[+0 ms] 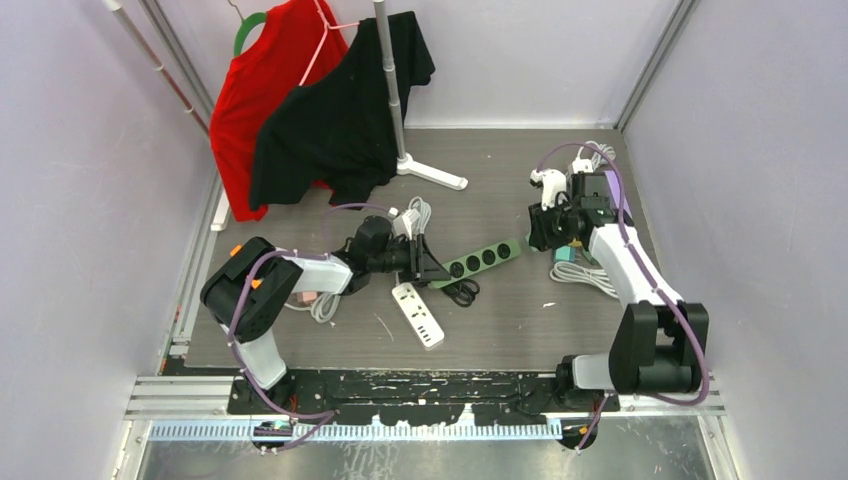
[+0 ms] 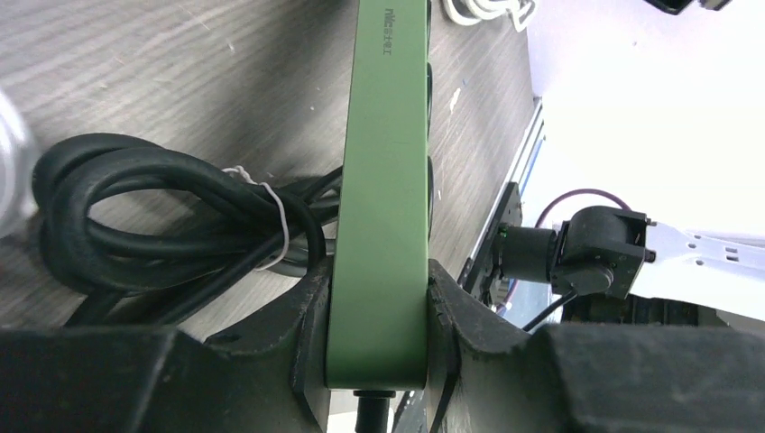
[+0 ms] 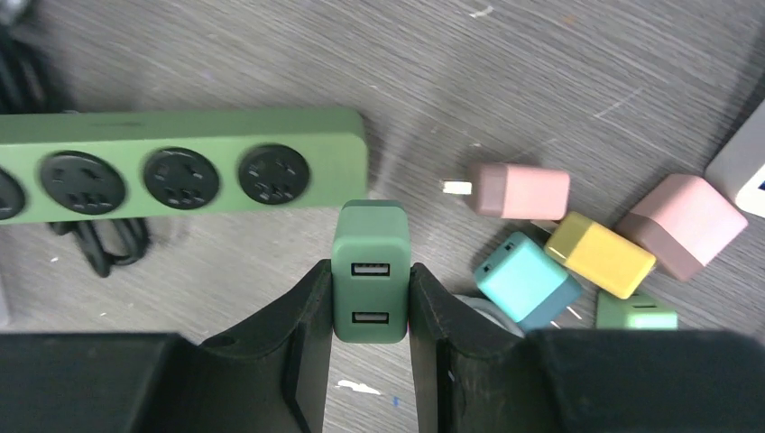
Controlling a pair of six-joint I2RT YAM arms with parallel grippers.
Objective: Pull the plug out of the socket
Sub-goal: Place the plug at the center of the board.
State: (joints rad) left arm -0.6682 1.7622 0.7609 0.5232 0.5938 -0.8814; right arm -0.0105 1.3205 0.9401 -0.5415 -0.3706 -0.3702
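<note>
My left gripper moves outward next, lowers the green power strip onto the bare tabletop by the stand's foot (image 1: 504,196) and releases it, since the adapter is off the sockets.
The socket is a green power strip (image 1: 485,258) held up above the middle of the table. My left gripper (image 2: 379,334) is shut on its cord end (image 2: 383,180), one finger on each long side. The plug is a dark green two-port USB adapter (image 3: 370,271), and my right gripper (image 3: 370,307) is shut on it. The adapter hangs just off the strip's free end (image 3: 180,171), out of the sockets. The three sockets that show there are empty. In the top view my right gripper (image 1: 548,235) is beside that end and my left gripper (image 1: 432,270) is at the other.
Loose adapters lie right of the plug: pink (image 3: 521,191), yellow (image 3: 600,255), teal (image 3: 528,280), a larger pink one (image 3: 683,225). The strip's coiled black cable (image 2: 135,216) lies by my left gripper. A white power strip (image 1: 418,313) sits nearer. A clothes stand (image 1: 400,120) with shirts stands behind.
</note>
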